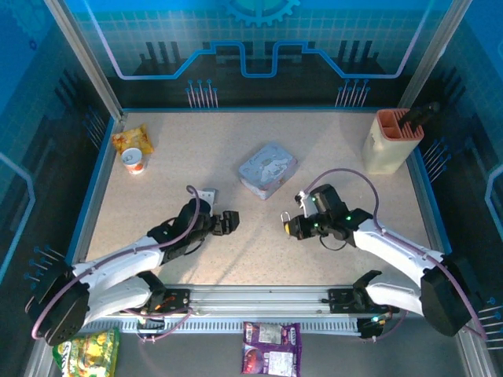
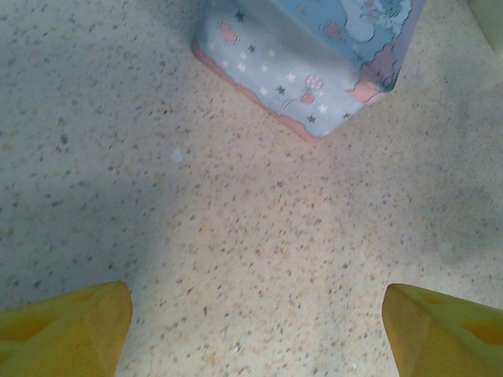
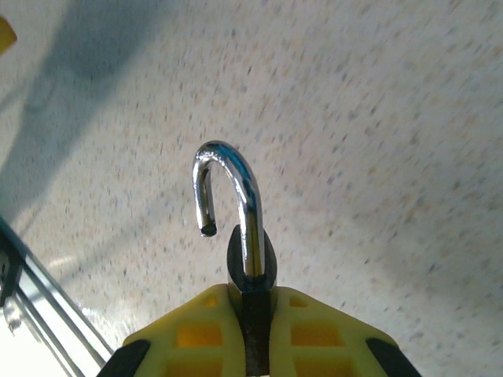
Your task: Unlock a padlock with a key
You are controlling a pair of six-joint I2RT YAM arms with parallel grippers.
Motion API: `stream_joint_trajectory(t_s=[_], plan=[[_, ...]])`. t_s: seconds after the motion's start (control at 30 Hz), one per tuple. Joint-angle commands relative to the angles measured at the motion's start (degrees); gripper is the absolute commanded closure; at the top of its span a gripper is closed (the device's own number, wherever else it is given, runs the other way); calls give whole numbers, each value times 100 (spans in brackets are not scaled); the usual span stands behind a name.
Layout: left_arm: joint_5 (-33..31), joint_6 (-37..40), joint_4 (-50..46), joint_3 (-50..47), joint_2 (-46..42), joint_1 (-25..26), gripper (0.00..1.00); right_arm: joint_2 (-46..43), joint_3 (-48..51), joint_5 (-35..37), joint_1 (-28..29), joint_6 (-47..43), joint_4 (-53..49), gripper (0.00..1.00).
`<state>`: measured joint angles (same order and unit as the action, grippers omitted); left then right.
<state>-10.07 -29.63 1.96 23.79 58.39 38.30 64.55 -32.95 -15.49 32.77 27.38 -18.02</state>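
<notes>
Next I need to draw my right gripper back and down toward the table's near edge to release the padlock [image 1: 287, 219], as bare tabletop lies below and back of the gripper.
My right gripper [image 1: 292, 226] [image 3: 253, 302] is shut on the padlock [image 3: 251, 263], held just above the table right of centre. The dark body is clamped between the yellow fingers [image 3: 196, 338]. Its silvery shackle [image 3: 236, 169] sticks out ahead of them, and its free end hangs loose, out of the body. In the top view the padlock [image 1: 287, 219] is a small glint at the gripper's tip. My left gripper [image 1: 230, 220] [image 2: 255, 314] is open over bare tabletop left of centre, yellow fingertips [image 2: 71, 330] far apart with nothing between them. The key is hidden.
A flat grey-blue tin [image 1: 268, 170] [image 2: 314, 55] lies just beyond both grippers. A beige holder [image 1: 393, 140] stands at the back right. A snack packet [image 1: 132, 141] and small cup [image 1: 135, 161] sit at the back left. Snack bags [image 1: 271, 345] lie below the table's near edge.
</notes>
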Motion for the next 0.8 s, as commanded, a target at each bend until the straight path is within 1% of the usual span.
stream_joint_trajectory(t_s=[0.0, 0.1, 0.3, 0.63, 0.77], plan=[[32, -64, -291, -228, -353, -25, 15, -173, 281, -109, 275, 325, -291, 100], [-24, -129, -415, -419, -710, -33, 13, -236, 546, -61, 473, 548, -301, 100], [-145, -230, -488, -722, -1332, -69, 9, -335, 984, -38, 483, 845, -178, 100], [-189, -228, -516, -774, -1445, -91, 8, 221, 1019, -54, 475, 954, -18, 100], [-237, -237, -538, -784, -1488, -96, 8, 228, 967, 53, 475, 878, -151, 96]])
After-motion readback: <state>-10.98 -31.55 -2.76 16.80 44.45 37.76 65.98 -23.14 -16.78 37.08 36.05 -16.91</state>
